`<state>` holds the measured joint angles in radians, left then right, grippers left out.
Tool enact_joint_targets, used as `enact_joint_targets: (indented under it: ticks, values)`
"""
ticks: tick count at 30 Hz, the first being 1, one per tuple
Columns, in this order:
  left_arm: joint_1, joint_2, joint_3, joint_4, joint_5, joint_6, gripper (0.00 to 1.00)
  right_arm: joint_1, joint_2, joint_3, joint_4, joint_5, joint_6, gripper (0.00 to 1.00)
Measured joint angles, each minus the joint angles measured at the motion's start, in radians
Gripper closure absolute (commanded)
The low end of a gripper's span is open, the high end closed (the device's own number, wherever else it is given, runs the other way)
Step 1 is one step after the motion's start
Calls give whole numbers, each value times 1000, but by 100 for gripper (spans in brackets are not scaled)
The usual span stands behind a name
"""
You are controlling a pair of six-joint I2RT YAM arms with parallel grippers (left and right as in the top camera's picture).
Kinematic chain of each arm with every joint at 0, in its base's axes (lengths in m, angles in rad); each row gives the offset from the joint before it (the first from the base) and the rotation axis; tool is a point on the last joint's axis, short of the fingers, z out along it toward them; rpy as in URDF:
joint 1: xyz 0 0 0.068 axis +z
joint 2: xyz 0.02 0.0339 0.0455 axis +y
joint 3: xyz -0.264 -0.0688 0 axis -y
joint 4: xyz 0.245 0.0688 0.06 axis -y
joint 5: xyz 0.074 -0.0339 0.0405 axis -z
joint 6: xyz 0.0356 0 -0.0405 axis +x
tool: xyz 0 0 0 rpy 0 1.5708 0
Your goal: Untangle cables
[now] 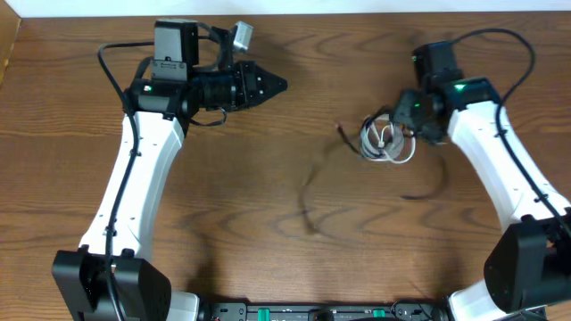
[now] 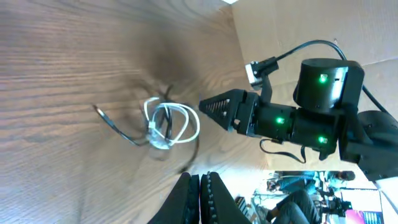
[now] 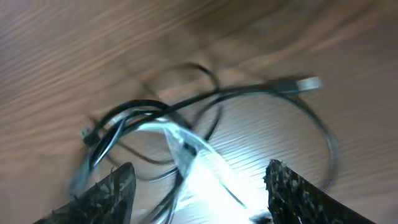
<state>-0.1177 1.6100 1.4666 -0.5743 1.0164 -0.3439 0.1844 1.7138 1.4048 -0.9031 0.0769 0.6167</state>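
Note:
The fingers of my left gripper are shut and empty, away from the cables, so I will lower the gripper across toward the bundle next and open them beside the white loops (image 1: 384, 143) (image 2: 170, 126).
The cables are dropping in a tangle from my right gripper, right of the table's middle: a white cable (image 1: 389, 144) coiled in small loops and a thin black cable (image 1: 308, 192) trailing down-left from it. My right gripper (image 1: 393, 127) hovers just over the bundle. In the right wrist view its jaws (image 3: 200, 165) stand open, with the white cable (image 3: 186, 149) and black cable (image 3: 249, 93) loops lying between them, blurred. A small plug end (image 3: 308, 83) shows at the far right. My left gripper (image 1: 275, 86) is shut on nothing, well left of the bundle. Its fingers (image 2: 186, 199) point at the cables (image 2: 168, 124).
A second strand of black cable (image 1: 424, 192) curves on the wood below the right arm. Cardboard walls (image 2: 292, 25) stand behind the table. The thick arm cables (image 1: 500, 36) loop above the right arm.

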Motion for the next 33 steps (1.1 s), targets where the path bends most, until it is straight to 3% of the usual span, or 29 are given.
enact_joint_targets:
  ticks: [8, 13, 15, 16, 18, 19, 24, 27, 33]
  values:
    - [-6, 0, 0, -23, -15, 4, 93, -6, 0, 0, -13, -7, -103, 38]
    - [-79, 2, 0, -100, -163, 10, 92, -7, 0, 0, -8, -39, -132, 38]
    - [-127, 12, 0, -99, -220, 1, 83, -6, 0, 0, -8, -45, -136, 38]
    - [-160, 27, 0, -98, -261, -22, 83, -7, 0, 0, -8, -46, -136, 38]
    - [-209, 80, 0, -90, -319, -70, 64, -6, 0, 0, -8, -51, -139, 37]
    - [-224, 109, 0, -86, -334, -84, 62, -6, 0, 0, -8, -51, -139, 37]
    - [-261, 303, 0, 6, -365, -249, 62, -6, 0, 0, -14, -56, -155, 36]
    - [-273, 388, -1, 156, -335, -372, 60, -6, 0, 0, -16, -59, -160, 35]
    - [-320, 481, -1, 286, -274, -595, 60, -6, 0, -1, -17, -59, -168, 35]
